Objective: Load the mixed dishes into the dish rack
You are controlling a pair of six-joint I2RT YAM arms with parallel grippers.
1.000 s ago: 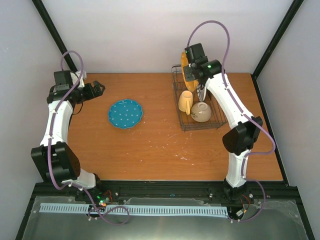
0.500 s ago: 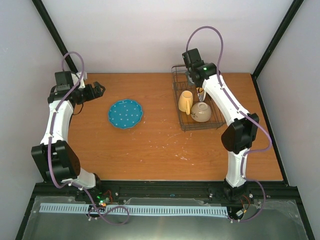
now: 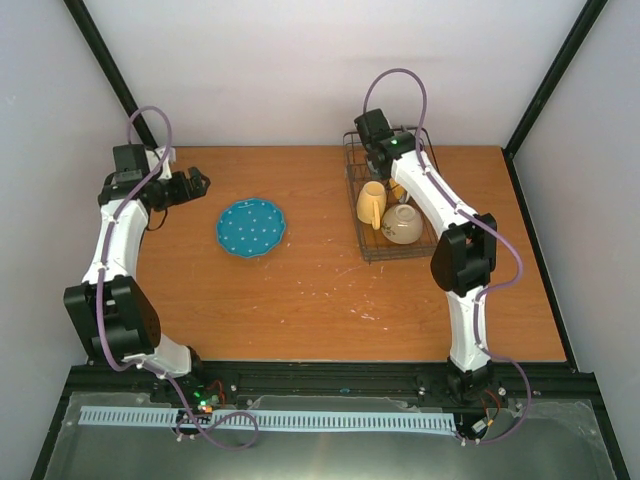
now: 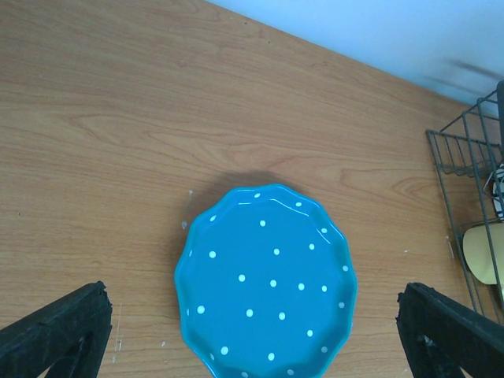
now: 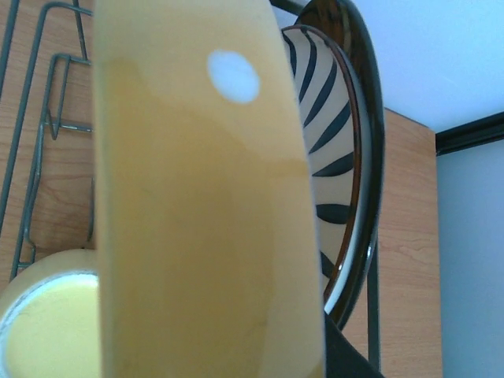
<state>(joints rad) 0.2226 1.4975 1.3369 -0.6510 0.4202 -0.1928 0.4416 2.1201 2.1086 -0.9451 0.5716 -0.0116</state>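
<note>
I need to lower my right gripper further into the rack's far end and then open it, because the dotted orange-yellow plate is lined up on edge next to the striped plate but still held too high.
A blue plate with white dots (image 3: 251, 227) lies flat on the table, left of the dish rack (image 3: 400, 256). My left gripper (image 3: 192, 182) hovers to its left, open and empty; in the left wrist view the blue plate (image 4: 266, 283) lies between its fingertips. My right gripper (image 3: 383, 160) is down at the rack's far end, shut on the dotted orange-yellow plate (image 5: 205, 220), which stands on edge. Behind it stand a black-and-white striped plate (image 5: 332, 134) and a dark-rimmed plate (image 5: 346, 24). A yellow mug (image 3: 372, 203) and a cream bowl (image 3: 402, 224) sit in the rack.
Dark frame posts run up the back corners, and white walls close the table's far side. The rack's wire wall (image 4: 455, 157) shows at the right of the left wrist view. The right arm's elbow (image 3: 462, 255) hangs beside the rack's near right corner.
The right arm has lowered the orange-yellow plate from above the rack down into its far end. The left arm and blue plate have not moved.
</note>
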